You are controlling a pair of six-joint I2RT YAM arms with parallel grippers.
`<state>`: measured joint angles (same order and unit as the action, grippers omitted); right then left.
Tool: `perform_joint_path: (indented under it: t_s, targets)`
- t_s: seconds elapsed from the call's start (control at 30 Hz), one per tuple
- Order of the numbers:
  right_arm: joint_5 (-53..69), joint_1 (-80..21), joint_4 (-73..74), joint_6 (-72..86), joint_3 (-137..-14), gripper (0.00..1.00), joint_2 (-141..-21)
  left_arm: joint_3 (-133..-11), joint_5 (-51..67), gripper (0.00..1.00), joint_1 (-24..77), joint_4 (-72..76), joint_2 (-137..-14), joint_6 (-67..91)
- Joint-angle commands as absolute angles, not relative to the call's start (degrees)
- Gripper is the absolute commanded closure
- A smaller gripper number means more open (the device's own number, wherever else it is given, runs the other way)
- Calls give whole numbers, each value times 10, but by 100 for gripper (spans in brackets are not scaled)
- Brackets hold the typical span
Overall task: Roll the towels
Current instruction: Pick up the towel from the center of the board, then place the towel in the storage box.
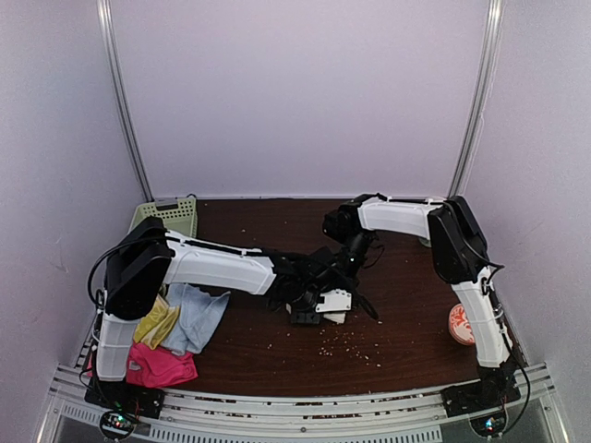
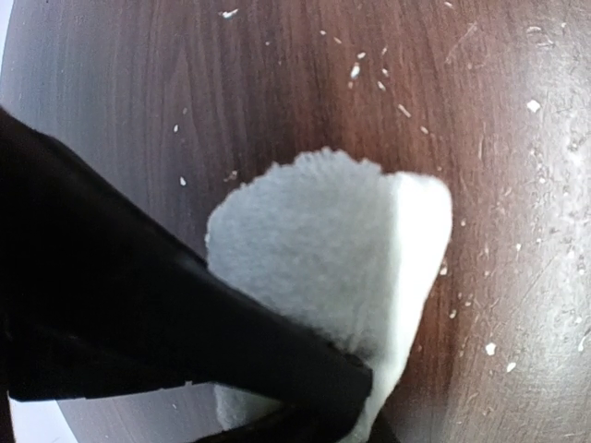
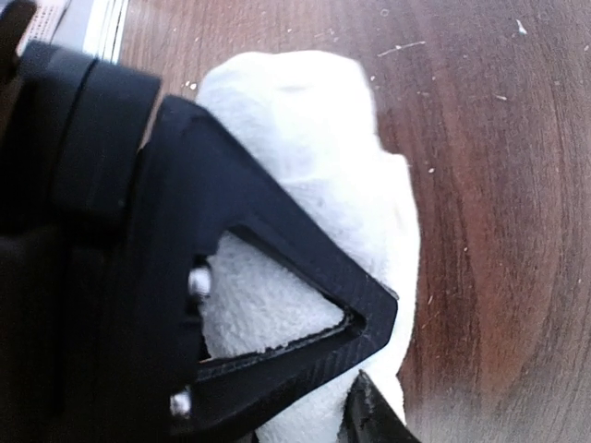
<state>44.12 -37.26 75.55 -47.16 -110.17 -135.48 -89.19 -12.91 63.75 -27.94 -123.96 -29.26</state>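
The left gripper lifts outward and to the left in the top view next. It then lowers into the basket's far end (image 1: pixel 175 217) to release the towel, as room shows there.
The cream-white towel (image 1: pixel 334 303) lies bunched into a thick fold at mid-table, and both grippers are on it. In the left wrist view the towel (image 2: pixel 323 240) rests on the dark wood, with my left gripper (image 2: pixel 369 411) pinched on its near edge. My right gripper (image 3: pixel 369 369) straddles the same towel (image 3: pixel 305 120), and cloth fills the narrow gap between its jaws. From above, the left gripper (image 1: pixel 309 300) comes in from the left and the right gripper (image 1: pixel 355 281) from behind. A pale blue towel (image 1: pixel 199 318), a yellow-green one (image 1: pixel 157 321) and a hot-pink one (image 1: pixel 159 365) lie heaped at the front left.
A pale green slotted basket (image 1: pixel 168 217) stands at the back left corner. A round orange-and-white object (image 1: pixel 460 323) sits by the right arm's lower link. Pale lint specks (image 1: pixel 346 346) dot the brown table (image 1: pixel 259 240) in front of the towel.
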Motion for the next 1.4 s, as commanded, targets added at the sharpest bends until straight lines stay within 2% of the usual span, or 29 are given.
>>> perform_joint_path:
  t_s: [0.0,0.23,0.33,0.5,0.7,1.03,1.23,1.37]
  targets:
    - [370,-377,778,-482,-1064,61,-1330,-872,-140,88,634,-239,-1228,-303]
    - [356,-335,778,-474,-1048,49,-1179,-848,-146,96,615,-232,-1178,-312]
    - [359,-303,772,-478,-1010,48,-1125,-834,-164,100,603,-232,-1151,-322]
    - [409,-250,709,-475,-898,49,-1061,-799,-166,100,556,-213,-1083,-334]
    - [437,-227,645,-467,-818,53,-1050,-775,-200,100,469,-187,-1014,-383]
    - [465,-225,656,-498,-799,56,-1063,-725,-208,100,279,-113,-944,-479]
    - [484,-226,675,-523,-802,56,-1059,-688,-209,100,174,-29,-953,-556]
    - [492,-226,680,-532,-798,57,-1065,-750,-172,100,112,-22,-992,-569]
